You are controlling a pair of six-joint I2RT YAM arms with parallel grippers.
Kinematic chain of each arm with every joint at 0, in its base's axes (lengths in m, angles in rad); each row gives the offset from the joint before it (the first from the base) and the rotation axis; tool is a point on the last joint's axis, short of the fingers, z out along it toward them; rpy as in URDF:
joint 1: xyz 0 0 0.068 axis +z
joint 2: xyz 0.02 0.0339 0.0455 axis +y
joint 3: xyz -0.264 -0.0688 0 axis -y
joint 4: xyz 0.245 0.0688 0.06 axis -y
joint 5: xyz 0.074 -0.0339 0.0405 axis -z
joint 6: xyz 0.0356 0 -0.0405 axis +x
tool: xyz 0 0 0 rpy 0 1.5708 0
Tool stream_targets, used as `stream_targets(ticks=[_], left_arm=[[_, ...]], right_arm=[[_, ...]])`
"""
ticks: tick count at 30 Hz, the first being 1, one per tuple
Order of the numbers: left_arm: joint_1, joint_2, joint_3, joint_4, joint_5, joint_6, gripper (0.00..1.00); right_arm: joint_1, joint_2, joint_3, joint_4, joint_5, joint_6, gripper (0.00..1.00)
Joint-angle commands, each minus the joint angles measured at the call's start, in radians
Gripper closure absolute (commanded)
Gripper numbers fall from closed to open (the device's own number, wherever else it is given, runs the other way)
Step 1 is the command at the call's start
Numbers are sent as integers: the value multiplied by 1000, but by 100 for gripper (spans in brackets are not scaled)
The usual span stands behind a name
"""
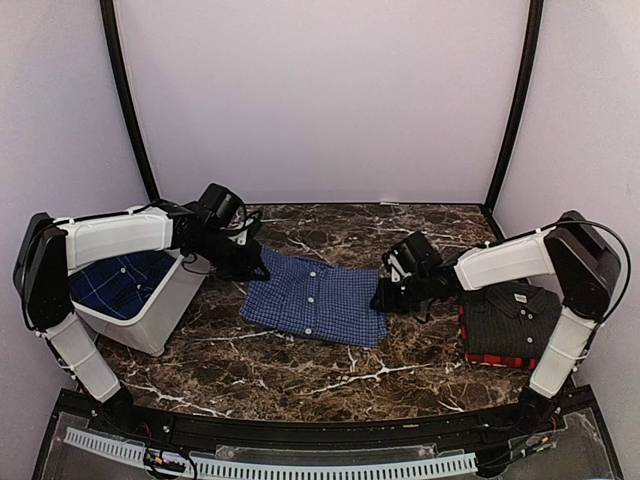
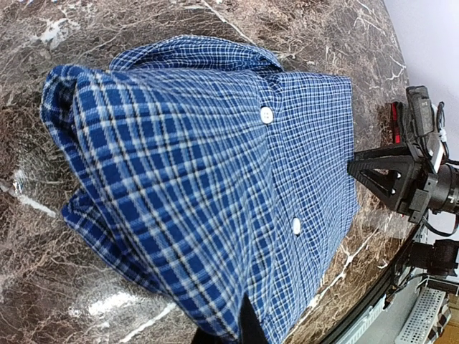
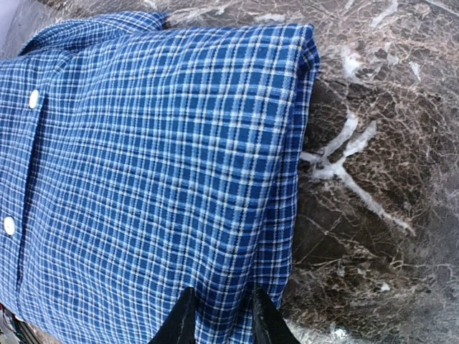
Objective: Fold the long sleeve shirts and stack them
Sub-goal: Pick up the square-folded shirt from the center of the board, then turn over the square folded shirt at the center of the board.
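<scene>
My left gripper lifts, moves across and down next, and releases a little higher than it is now, to the right of its present place in the top view.
A folded blue-and-white check shirt (image 1: 315, 300) is in the middle of the table, its left end held up. My left gripper (image 1: 255, 268) is at the middle of its left edge. In the left wrist view its dark fingertips (image 2: 251, 326) pinch the shirt's (image 2: 215, 158) edge. My right gripper (image 1: 385, 297) is at the shirt's right edge. Its two fingers (image 3: 183, 319) close on the folded side of the shirt (image 3: 158, 143). A folded black pinstripe shirt (image 1: 515, 308) lies on a red-and-black plaid shirt (image 1: 497, 359) at the right.
A white plastic bin (image 1: 150, 325) stands at the left and holds a dark blue checked cloth (image 1: 120, 282). The table is brown marble (image 1: 300, 370). Black frame posts stand at the back corners. The right arm (image 2: 401, 175) shows in the left wrist view.
</scene>
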Motion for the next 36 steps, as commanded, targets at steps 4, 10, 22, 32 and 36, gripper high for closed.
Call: stream_targets(ticks=[4, 10, 22, 32, 36], left_arm=[[8, -68, 14, -33, 22, 20, 100], [8, -93, 60, -54, 38, 23, 100], [-12, -39, 305, -15, 180, -25, 100], [-62, 64, 373, 159, 253, -228, 100], [-66, 84, 341, 181, 246, -234, 100]], right_arm=[[10, 45, 18, 24, 43, 10, 83], [26, 134, 40, 48, 40, 13, 97], [160, 396, 324, 173, -95, 105, 99], [177, 713, 696, 397, -301, 269, 97], [176, 746, 716, 479, -344, 329, 91]])
